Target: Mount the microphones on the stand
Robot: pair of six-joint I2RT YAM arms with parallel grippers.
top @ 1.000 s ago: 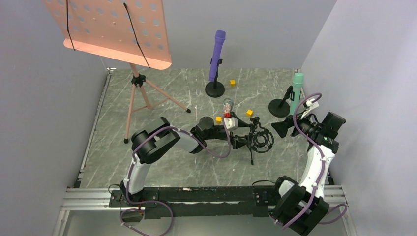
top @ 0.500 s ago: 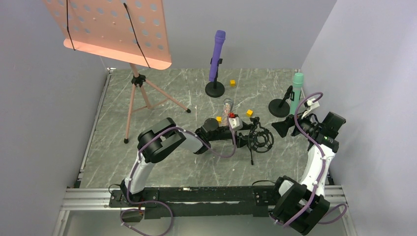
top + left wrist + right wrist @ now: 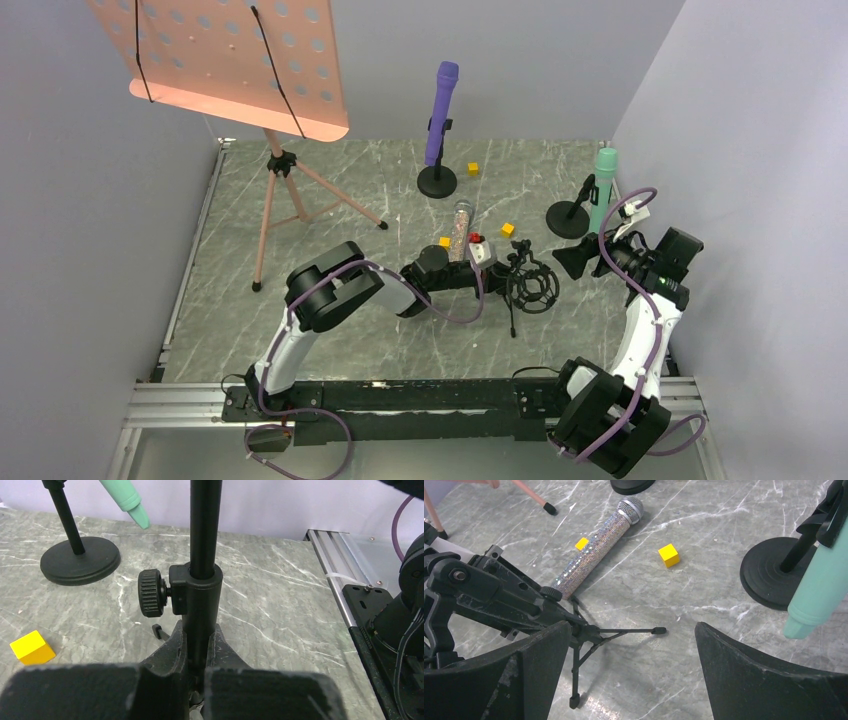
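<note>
I will next swing my left gripper to the left in the top view and turn it outward, onto the marble between glittery microphone (image 3: 460, 229) and music stand, where the table is clear.
The purple microphone (image 3: 441, 110) stands clipped on a round-base stand at the back. The mint green microphone (image 3: 604, 188) (image 3: 824, 582) hangs in a second round-base stand (image 3: 568, 220) on the right. The glittery microphone (image 3: 460, 229) (image 3: 596, 547) lies flat on the table. My left gripper (image 3: 497, 282) (image 3: 198, 636) is shut on the black pole (image 3: 205, 555) of a small tripod stand with a shock mount (image 3: 530, 286). My right gripper (image 3: 575, 262) (image 3: 631, 670) hovers open beside the green microphone, nothing between its fingers.
A pink music stand (image 3: 230, 60) on a tripod (image 3: 290, 190) fills the back left. Small yellow cubes (image 3: 508, 229) (image 3: 669, 555) (image 3: 32, 647) lie scattered on the marble. The tripod stand's thin legs (image 3: 589, 635) spread under my left gripper. Walls close in on both sides.
The left gripper has slid a little right and closed on the tripod stand's pole. The right arm and the microphones have not moved.
</note>
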